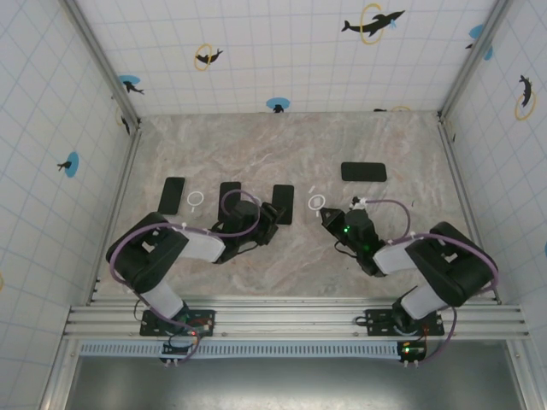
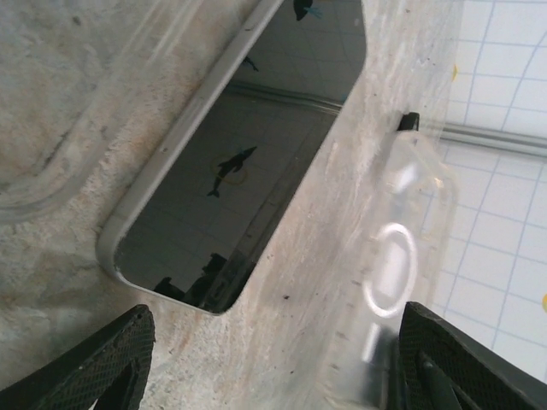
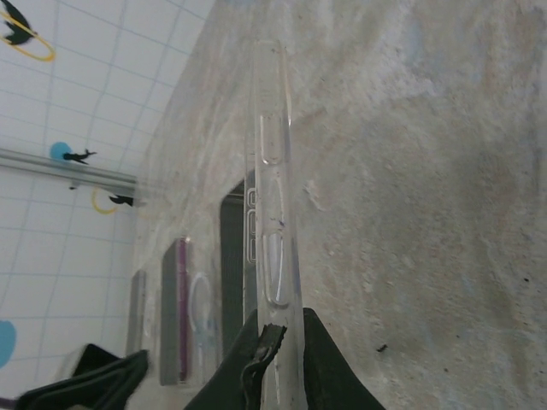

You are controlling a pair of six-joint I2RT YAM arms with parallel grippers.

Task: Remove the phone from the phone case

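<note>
The case I am holding is empty. I should move my right gripper toward the phone and down next, and lay the clear case flat on the bare tabletop beside the phone.
The phone [image 1: 283, 203] lies flat on the marble table, screen up, its silver rim and dark glass [image 2: 239, 162] just ahead of my left gripper [image 2: 273, 376]. That gripper [image 1: 270, 215] is open, with bare table between its black fingers [image 2: 102, 367]. The clear phone case [image 3: 273, 213], empty, is held nearly flat, face up, with my right gripper [image 3: 278, 342] shut on its near end. The same case [image 1: 317, 202], with its white ring [image 2: 389, 269], sits right of the phone and apart from it.
Three more dark phones lie on the table: far left [image 1: 172, 195], behind the left gripper [image 1: 229, 196] and back right [image 1: 363, 172]. Another clear ringed case [image 1: 197, 200] lies at the left. Tiled walls enclose the table on three sides.
</note>
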